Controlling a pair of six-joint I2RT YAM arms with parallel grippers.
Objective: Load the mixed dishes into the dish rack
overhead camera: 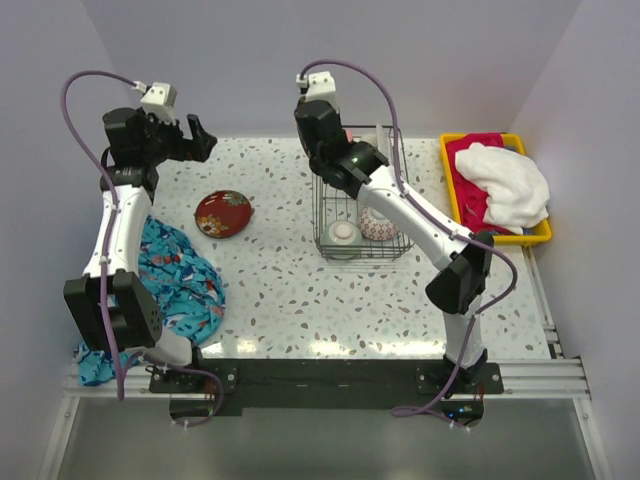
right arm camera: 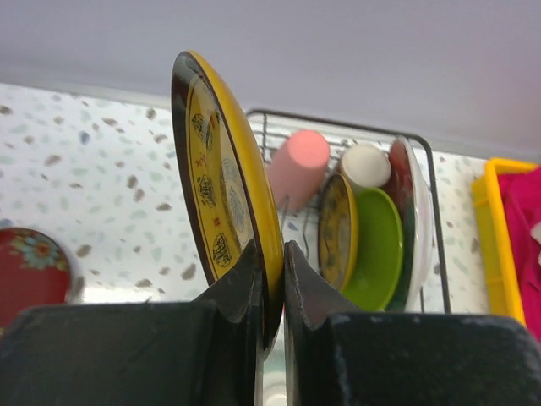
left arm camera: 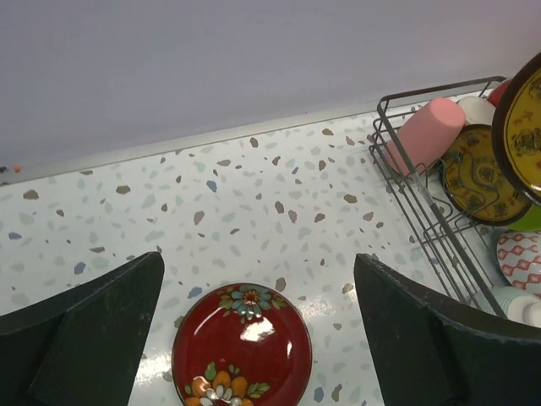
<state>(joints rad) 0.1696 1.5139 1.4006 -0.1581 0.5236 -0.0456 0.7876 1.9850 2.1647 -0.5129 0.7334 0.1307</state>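
Note:
The right gripper tips downward next and lowers the upright yellow plate beside the standing yellow-olive plate, where the rack has open slots, before opening.
A red flowered plate [overhead camera: 223, 213] [left arm camera: 243, 347] lies flat on the speckled table, left of the dish rack [overhead camera: 318, 215] [right arm camera: 435, 220]. My left gripper [overhead camera: 195, 140] [left arm camera: 258, 262] hovers above its far edge, open and empty. My right gripper [right arm camera: 270, 254] is shut on the rim of a yellow plate [right arm camera: 220, 169] [left arm camera: 520, 127], held upright on edge above the rack's left end. Inside the rack stand a pink cup [right arm camera: 297, 165], a cream cup [right arm camera: 366, 165], a yellow-olive plate [right arm camera: 336, 228], a lime-green plate [right arm camera: 380, 245] and a patterned bowl [overhead camera: 378, 225].
A yellow tray [overhead camera: 455, 190] holding pink and white cloths [overhead camera: 510, 180] sits right of the rack. A blue patterned cloth [overhead camera: 180, 275] is bunched at the table's left edge beside the left arm. The back wall runs close behind the rack.

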